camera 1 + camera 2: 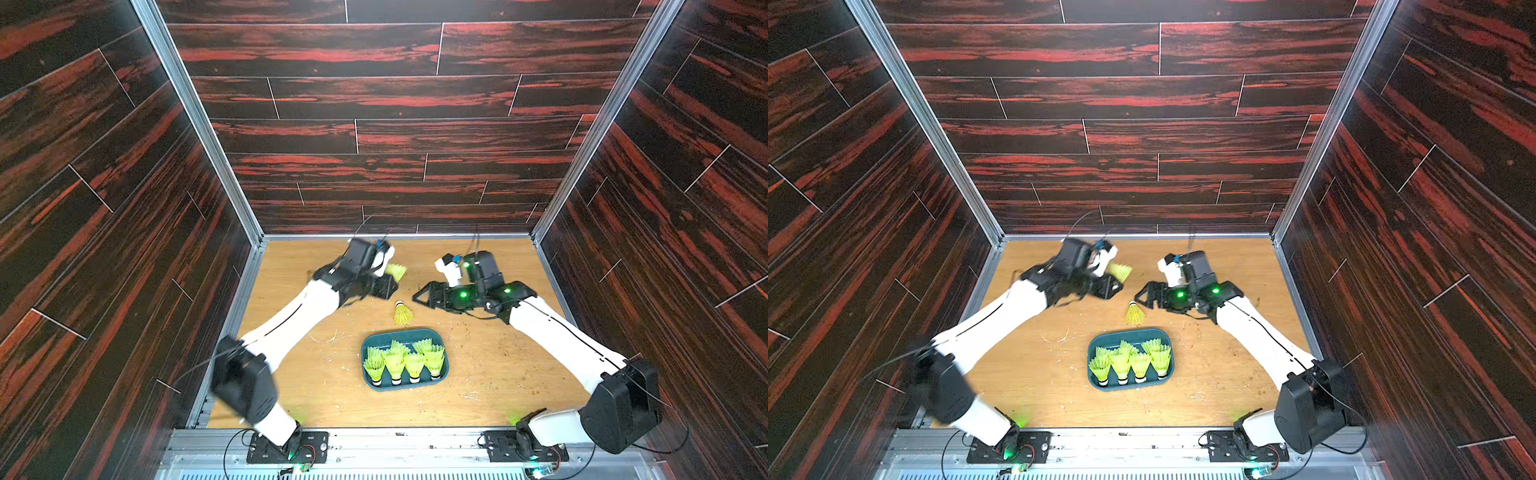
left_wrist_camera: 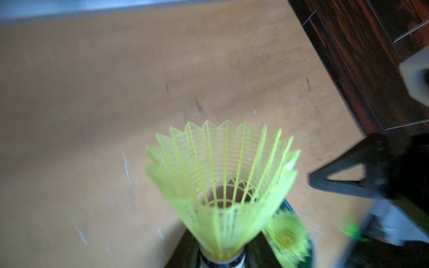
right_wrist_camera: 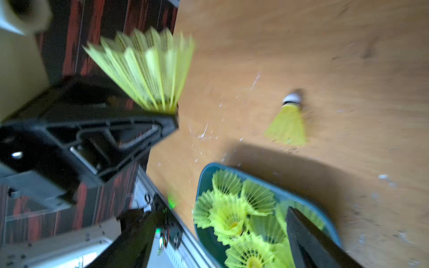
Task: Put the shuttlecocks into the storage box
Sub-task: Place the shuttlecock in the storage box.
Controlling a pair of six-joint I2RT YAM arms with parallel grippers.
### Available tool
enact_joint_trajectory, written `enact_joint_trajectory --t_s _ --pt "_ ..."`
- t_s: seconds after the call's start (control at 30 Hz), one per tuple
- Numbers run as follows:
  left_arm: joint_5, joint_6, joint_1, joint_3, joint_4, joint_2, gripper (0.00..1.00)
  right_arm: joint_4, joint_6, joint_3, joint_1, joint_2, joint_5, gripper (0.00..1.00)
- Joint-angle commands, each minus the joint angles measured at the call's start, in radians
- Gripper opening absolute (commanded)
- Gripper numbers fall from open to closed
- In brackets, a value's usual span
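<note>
The left gripper moves back and down to the storage box [image 1: 415, 332] next, which lies below and back. It lets go at the box's end by the white scraps, where others stand.
My left gripper [image 1: 386, 280] is shut on the white-tipped base of a neon yellow-green shuttlecock [image 1: 396, 272], held above the table near the back; the left wrist view shows its open skirt [image 2: 222, 181] filling the foreground. A second shuttlecock [image 1: 403, 313] lies loose on the table in front of the grippers, beyond the storage box [image 1: 415, 332]. That dark teal tray holds several shuttlecocks [image 1: 405, 359] standing tip down. My right gripper [image 1: 417, 297] is open and empty, just right of the loose shuttlecock [image 3: 289, 123] and above the table.
The two grippers face each other closely at mid-table. Dark wood-pattern walls with metal posts enclose the light wooden table [image 1: 291, 374] on three sides. Both arm bases [image 1: 286, 446] are mounted on the front rail. Small white scraps litter the wood left of the box.
</note>
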Motion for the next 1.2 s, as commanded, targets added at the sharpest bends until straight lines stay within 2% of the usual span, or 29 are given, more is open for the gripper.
enact_joint_trajectory --t_s 0.0,0.2,0.33,0.5,0.67,1.17 --pt "0.048 -0.224 -0.003 -0.140 -0.007 -0.124 0.09 -0.037 -0.017 -0.040 0.053 -0.052 0.035 0.92" --pt "0.012 -0.411 -0.057 -0.333 -0.029 -0.318 0.08 -0.089 -0.008 -0.089 0.147 -0.102 0.101 0.91" --pt "-0.018 -0.480 -0.102 -0.404 -0.104 -0.388 0.08 -0.094 -0.005 -0.112 0.208 -0.112 0.128 0.92" --pt "-0.070 -0.579 -0.151 -0.494 -0.086 -0.437 0.08 -0.064 0.008 -0.125 0.269 -0.100 0.115 0.92" --pt "-0.110 -0.611 -0.158 -0.547 -0.039 -0.466 0.07 -0.031 0.033 -0.146 0.296 -0.103 0.110 0.91" --pt "-0.142 -0.620 -0.175 -0.581 0.020 -0.383 0.08 -0.026 0.035 -0.157 0.301 -0.109 0.121 0.91"
